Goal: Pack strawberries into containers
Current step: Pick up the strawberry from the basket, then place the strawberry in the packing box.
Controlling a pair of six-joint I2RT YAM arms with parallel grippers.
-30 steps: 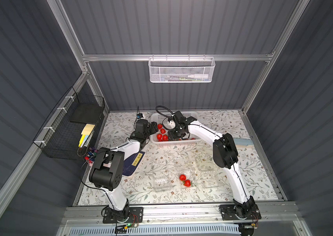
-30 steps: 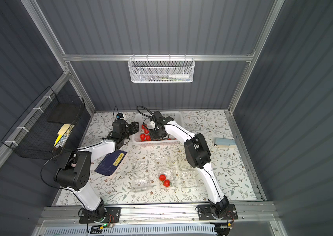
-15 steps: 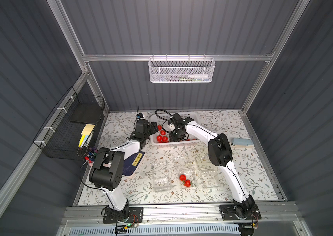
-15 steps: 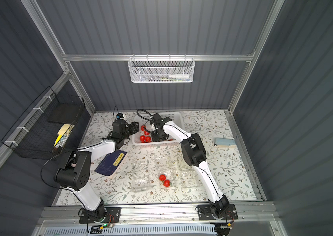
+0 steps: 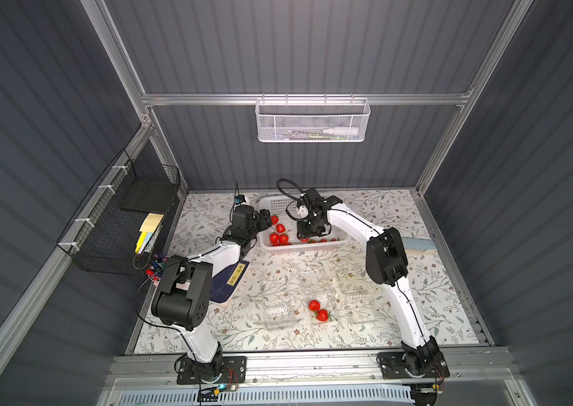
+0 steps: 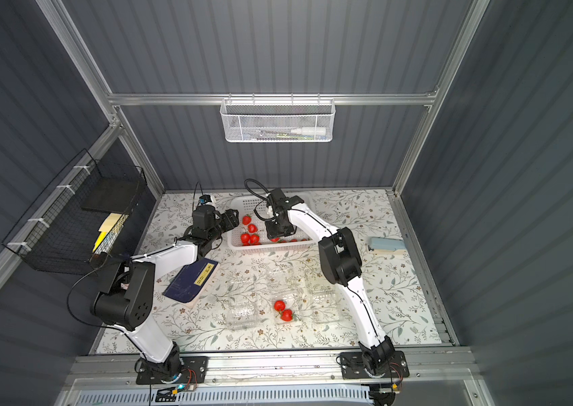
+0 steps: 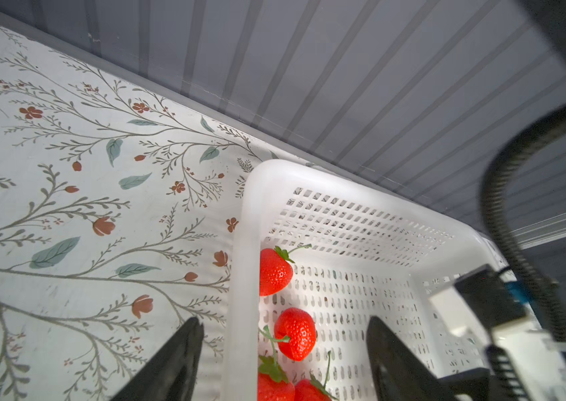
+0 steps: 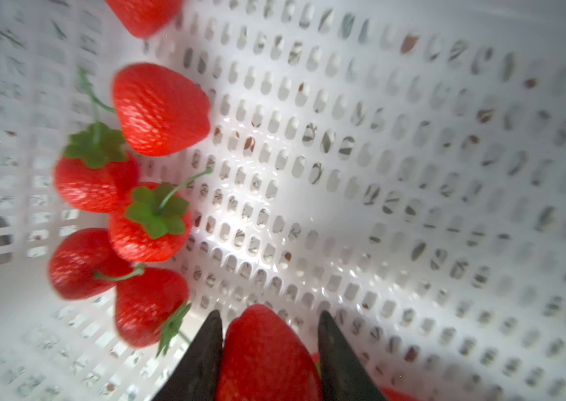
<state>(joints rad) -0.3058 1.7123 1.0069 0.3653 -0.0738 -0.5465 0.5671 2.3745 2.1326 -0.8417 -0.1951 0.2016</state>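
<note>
Both strawberries inside leave the middle container's far corner (image 5: 329, 302) empty. My right gripper should rise from the basket, come back and lower over that corner to release the strawberry.
Several red strawberries (image 5: 279, 228) lie in the white perforated basket (image 5: 279, 204) at the back of the table. My right gripper (image 8: 270, 314) reaches down into that basket (image 8: 378, 173) and is shut on one strawberry (image 8: 267, 354), with a finger against each side. My left gripper (image 7: 285, 321) is open and straddles the basket's left wall (image 7: 245, 243); nothing is held. Three clear containers (image 5: 278, 314) stand open near the front in both top views. The middle container (image 6: 290, 298) holds two strawberries (image 5: 314, 305).
A navy booklet (image 5: 230, 281) lies under my left arm. A black wire basket (image 5: 127, 218) hangs on the left wall and a white mesh basket (image 5: 311, 121) on the back wall. A pale blue object (image 6: 386, 245) sits at the table's right edge.
My right gripper has dropped lower into the basket, shifted left, and closed on a strawberry. The left arm has not moved.
</note>
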